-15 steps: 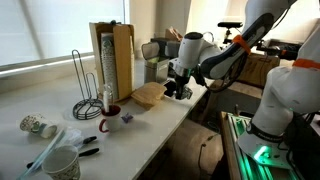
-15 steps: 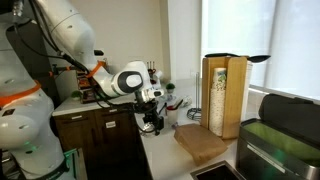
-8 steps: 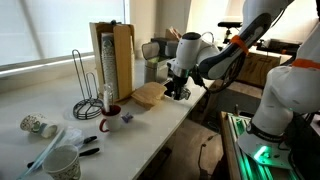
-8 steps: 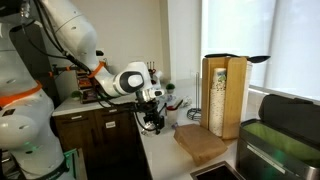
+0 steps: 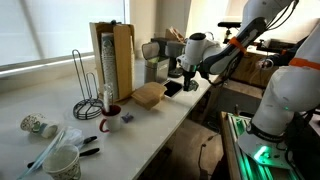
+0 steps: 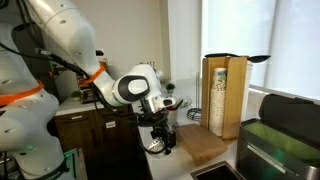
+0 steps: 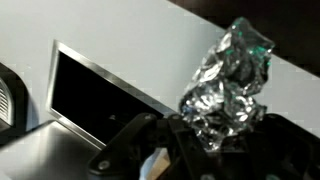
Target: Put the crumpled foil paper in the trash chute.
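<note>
My gripper carries the foil to the left in the wrist view over the chute's dark opening (image 6: 217,173) (image 7: 97,95) next, which lies beside the foil, and releases.
The crumpled foil paper (image 7: 228,80) is a shiny silver wad clamped between my gripper's black jaws (image 7: 205,135) in the wrist view. The trash chute (image 7: 95,95) is a dark rectangular opening in the pale counter, to the left of the foil in that view. In both exterior views the gripper (image 5: 186,80) (image 6: 160,138) hangs just above the counter edge beside a brown paper bag (image 5: 148,95) (image 6: 205,143). The trash chute with a metal rim (image 5: 172,88) lies by the gripper; the foil is visible there.
A tall wooden cup dispenser (image 5: 112,60) (image 6: 224,95) stands behind the brown paper bag. A wire rack (image 5: 88,90), a mug (image 5: 110,122), paper cups (image 5: 62,162) and small items fill the near counter. An appliance (image 6: 285,140) sits at the counter's end.
The gripper, still holding the foil, has moved a short way along the counter edge toward the chute, away from its earlier spot; the arm's wrist has swung with it.
</note>
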